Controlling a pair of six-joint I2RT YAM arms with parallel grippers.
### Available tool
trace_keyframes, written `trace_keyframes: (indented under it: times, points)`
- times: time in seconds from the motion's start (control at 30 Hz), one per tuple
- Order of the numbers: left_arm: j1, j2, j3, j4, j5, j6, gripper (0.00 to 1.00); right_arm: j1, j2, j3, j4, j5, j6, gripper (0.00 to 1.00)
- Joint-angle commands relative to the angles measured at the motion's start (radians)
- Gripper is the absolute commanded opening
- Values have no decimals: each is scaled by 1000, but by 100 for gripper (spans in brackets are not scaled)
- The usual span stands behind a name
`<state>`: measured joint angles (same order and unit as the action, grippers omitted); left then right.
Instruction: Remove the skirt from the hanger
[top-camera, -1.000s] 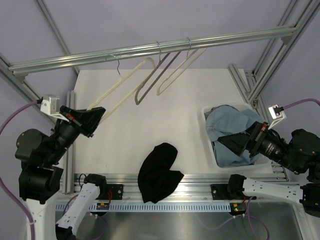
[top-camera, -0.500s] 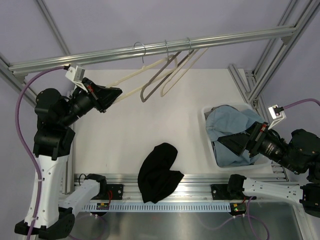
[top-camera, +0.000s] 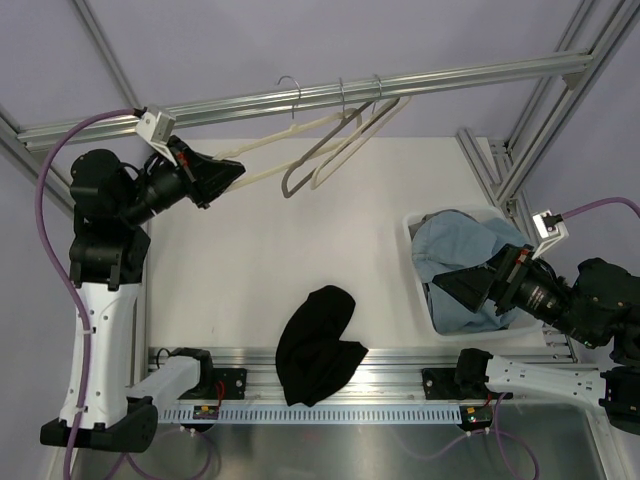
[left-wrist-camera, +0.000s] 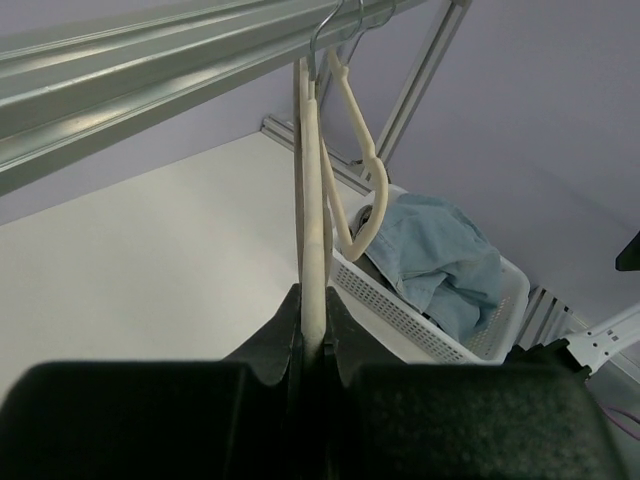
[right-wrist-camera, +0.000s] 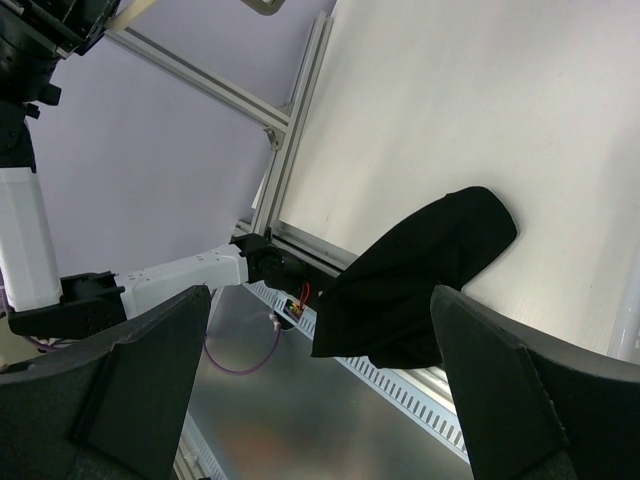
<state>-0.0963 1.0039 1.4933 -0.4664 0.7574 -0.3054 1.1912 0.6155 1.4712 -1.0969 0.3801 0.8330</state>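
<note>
The left gripper lowers the bare cream hanger's lower arm next and then opens, since the cream hanger's hook sits over the metal bar (top-camera: 450, 75).
The grey-taupe hanger (top-camera: 318, 150) hangs bare from the metal rail (top-camera: 450, 75), between two cream hangers. No dark grey pleated skirt shows in any view. My left gripper (top-camera: 238, 172) is raised near the rail and is shut on the lower arm of a cream hanger (left-wrist-camera: 312, 200); in the left wrist view my left gripper (left-wrist-camera: 313, 300) pinches that bar between both jaws. My right gripper (top-camera: 455, 285) is open and empty over the white basket; in the right wrist view my right gripper (right-wrist-camera: 320, 330) has its jaws wide apart.
A plain black garment (top-camera: 318, 345) lies on the table at its front edge and also shows in the right wrist view (right-wrist-camera: 415, 285). Light blue jeans (top-camera: 455, 250) fill the white basket (top-camera: 415, 222) at the right. Frame posts stand at the corners.
My left arm has swung up and to the right with the cream hanger, bringing its hook from below the rail up onto it. The right arm has barely moved.
</note>
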Motion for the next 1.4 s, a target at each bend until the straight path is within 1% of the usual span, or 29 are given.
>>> trace_keyframes:
  times: [0.0, 0.27, 0.3, 0.43, 0.63, 0.87, 0.9, 0.93, 1.03, 1.07, 1.13, 1.17, 1.23, 1.27, 1.33, 1.37]
  points:
    - [43, -4, -28, 124, 106, -63, 0, 7, 16, -3, 32, 13, -6, 99]
    - [95, -8, -123, 213, 149, -147, 0, 7, 7, -6, 37, 2, -3, 100]
    - [119, -7, -133, 221, 157, -156, 0, 5, 9, -3, 37, 2, -3, 99]
    - [150, -21, -200, 268, 177, -184, 0, 7, 33, 14, 26, -3, -14, 99]
    - [168, -53, -260, 276, 186, -198, 0, 7, 50, 12, 45, -27, -3, 99]
    - [173, -122, -355, 279, 151, -209, 13, 5, 64, 8, 57, -23, 2, 99]
    - [173, -128, -369, 272, 146, -202, 16, 7, 69, 14, 52, -20, 0, 99]
    - [173, -136, -372, 249, 140, -198, 24, 7, 78, 14, 48, -17, 0, 99]
    - [173, -152, -372, 206, 117, -179, 40, 5, 87, -2, 48, -15, -5, 100]
    - [173, -159, -370, 198, 109, -176, 50, 5, 89, -14, 49, -14, -5, 99]
    - [173, -165, -373, 187, 106, -176, 63, 5, 89, -32, 57, -14, 0, 99]
    - [173, -168, -373, 183, 99, -178, 72, 7, 89, -51, 60, -15, 2, 99]
    - [173, -175, -370, 161, 91, -179, 78, 5, 79, -72, 72, -18, 6, 99]
    - [173, -177, -364, 150, 79, -178, 84, 7, 78, -83, 75, -18, 8, 100]
    - [173, -191, -363, 127, 68, -176, 93, 7, 70, -110, 75, -14, 11, 99]
    - [173, -197, -364, 121, 53, -175, 99, 5, 72, -121, 72, -12, 12, 99]
